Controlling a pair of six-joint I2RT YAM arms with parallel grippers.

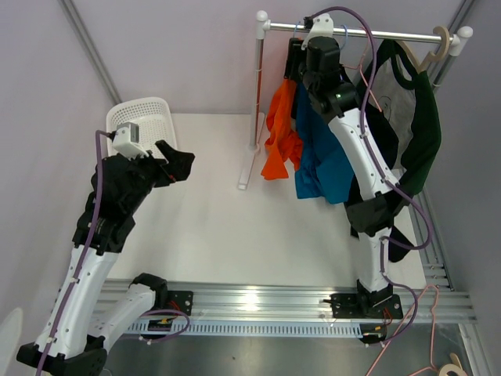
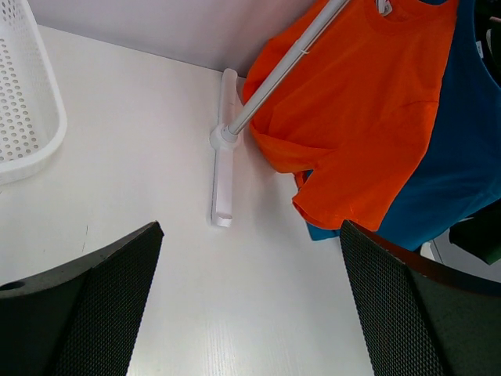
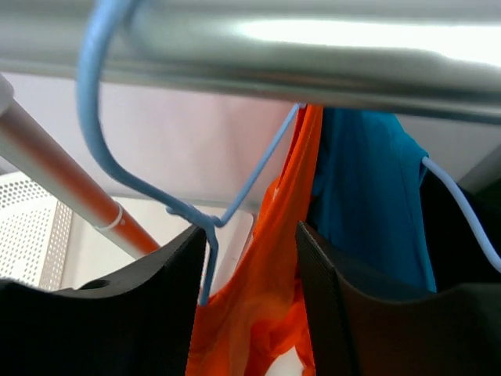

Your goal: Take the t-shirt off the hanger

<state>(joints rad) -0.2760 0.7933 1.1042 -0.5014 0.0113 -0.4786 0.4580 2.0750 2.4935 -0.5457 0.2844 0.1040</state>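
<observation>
I should turn my left gripper next and bring its open fingers across the orange t-shirt's near sleeve (image 1: 275, 174) (image 2: 335, 216), which hangs to the gripper's right in the top view.
An orange t-shirt (image 1: 280, 133) hangs on a light-blue wire hanger (image 3: 207, 235) hooked over the rack's silver rail (image 3: 313, 55). My right gripper (image 1: 297, 59) is raised to just under the rail. In the right wrist view it (image 3: 250, 258) is open, its jaws either side of the hanger's neck and the top of the orange t-shirt (image 3: 266, 313); the wire lies against the left finger. My left gripper (image 1: 178, 163) is open and empty above the table (image 2: 250, 266), to the left of the orange t-shirt (image 2: 360, 117).
A blue t-shirt (image 1: 321, 157) hangs right beside the orange one, and a dark green and grey shirt (image 1: 415, 117) hangs on a wooden hanger further right. The rack's post (image 2: 274, 78) and foot (image 2: 223, 168) stand on the table. A white basket (image 1: 145, 117) sits at the back left.
</observation>
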